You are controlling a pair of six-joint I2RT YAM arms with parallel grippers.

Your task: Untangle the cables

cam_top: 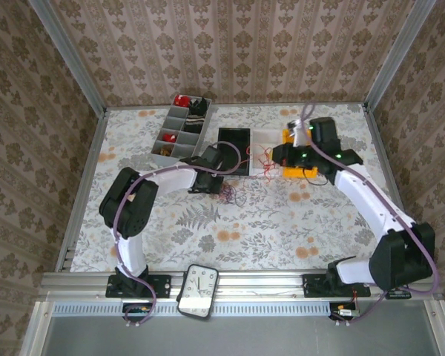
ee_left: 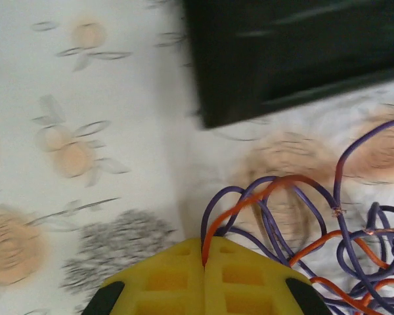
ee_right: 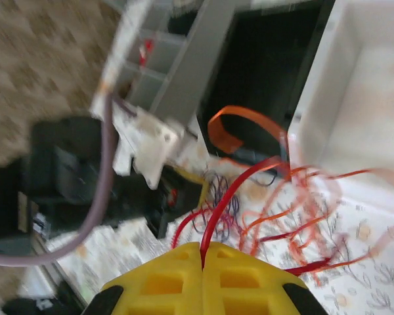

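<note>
I will carry the red cable away from the orange strands with my right gripper, then let go of it over the orange bin (cam_top: 297, 171).
The cables lie tangled on the floral table between the two arms. A purple bundle (cam_top: 231, 195) sits low and red-orange loops (cam_top: 262, 160) sit higher. My left gripper (ee_left: 203, 241) is shut on an orange cable (ee_left: 249, 197), which arcs out of its yellow fingers (ee_left: 164, 275) through purple loops (ee_left: 354, 249). From above, the left gripper (cam_top: 221, 178) is just left of the purple bundle. My right gripper (ee_right: 202, 246) is shut on a red cable (ee_right: 240, 187), lifted above orange strands (ee_right: 295, 213). In the top view the right gripper (cam_top: 273, 158) is beside the red-orange loops.
A black bin (cam_top: 233, 150), a white bin (cam_top: 268, 139) and an orange bin (cam_top: 297, 169) stand in a row behind the cables. The grey divided tray (cam_top: 179, 133) is at the back left. A small clock-like device (cam_top: 198, 291) rests on the front rail.
</note>
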